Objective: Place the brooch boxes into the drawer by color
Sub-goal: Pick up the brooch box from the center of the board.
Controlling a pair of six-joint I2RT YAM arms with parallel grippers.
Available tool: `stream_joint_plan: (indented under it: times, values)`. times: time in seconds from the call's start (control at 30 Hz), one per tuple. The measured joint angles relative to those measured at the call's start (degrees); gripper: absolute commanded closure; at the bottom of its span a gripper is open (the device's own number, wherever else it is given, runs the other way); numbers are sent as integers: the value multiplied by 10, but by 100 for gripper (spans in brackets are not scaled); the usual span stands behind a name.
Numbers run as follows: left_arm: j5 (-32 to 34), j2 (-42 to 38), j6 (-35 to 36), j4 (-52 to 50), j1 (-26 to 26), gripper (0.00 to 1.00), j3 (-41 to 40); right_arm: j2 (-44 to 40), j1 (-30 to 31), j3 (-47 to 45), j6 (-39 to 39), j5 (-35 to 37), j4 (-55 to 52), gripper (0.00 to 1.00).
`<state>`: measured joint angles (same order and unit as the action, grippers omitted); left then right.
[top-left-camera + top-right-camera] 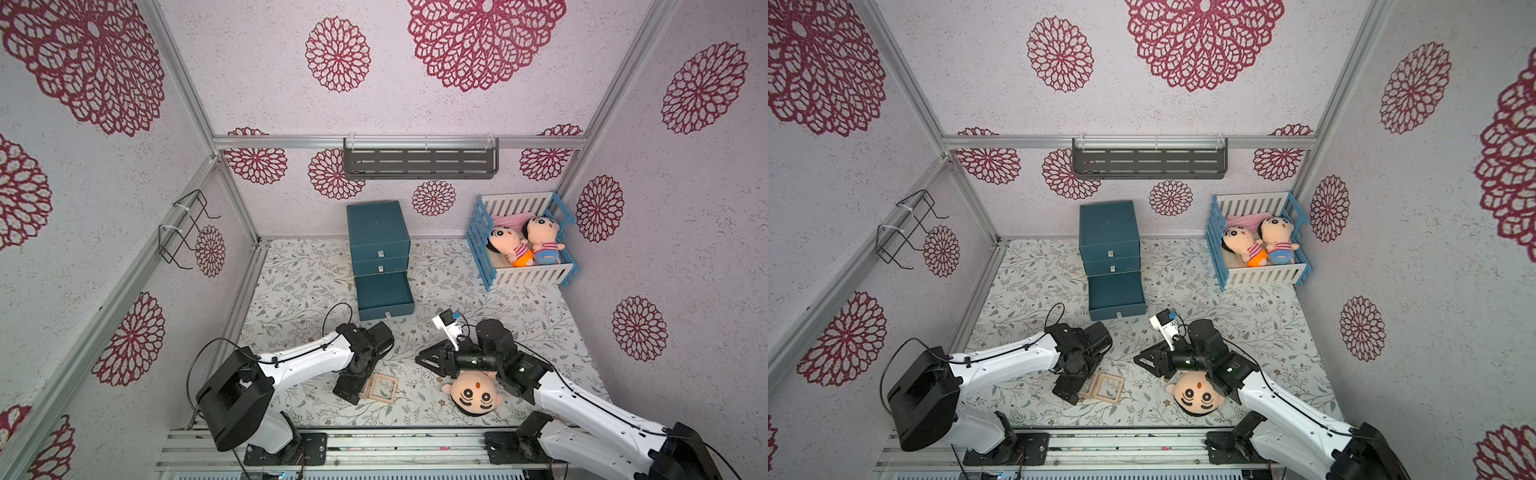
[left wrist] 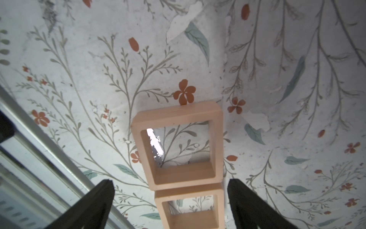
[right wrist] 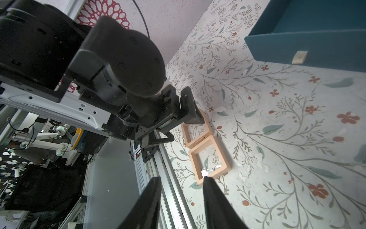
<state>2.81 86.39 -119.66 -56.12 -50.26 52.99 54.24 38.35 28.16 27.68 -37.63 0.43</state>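
My left gripper is above the nearer box, short of the farther box [image 1: 384,389] [image 2: 179,147]. I need to lower the open fingers to close on the nearer box's sides.
Two light wood brooch boxes lie edge to edge on the floral table near its front. In the left wrist view these are the nearer box [image 2: 190,210] and the farther box [image 2: 178,146]. My left gripper [image 2: 171,181] is open wide. Its fingers stand either side of the nearer box without gripping it. In both top views the farther box [image 1: 384,386] [image 1: 1106,386] shows just right of my left gripper [image 1: 356,385]. My right gripper [image 3: 181,180] [image 1: 428,359] hovers to the right, open, with nothing between its fingers. The blue cabinet's bottom drawer [image 1: 384,295] [image 3: 316,39] is pulled out.
A plush doll head [image 1: 473,395] lies under the right arm by the front edge. A blue and white cot [image 1: 494,270] with two dolls stands at the back right. The cabinet [image 1: 377,228] stands against the back wall below a grey shelf [image 1: 419,164].
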Motion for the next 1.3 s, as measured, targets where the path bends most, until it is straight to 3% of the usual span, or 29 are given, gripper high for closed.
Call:
stream_joint_plan:
  times: [0.7,1.3]
  values:
    - [37,76,0,27,-11,3,15,-9,-7,-23,6,-36,20,64]
    - [41,92,0,62,-28,2,0,-9,-12,-23,6,-44,21,65]
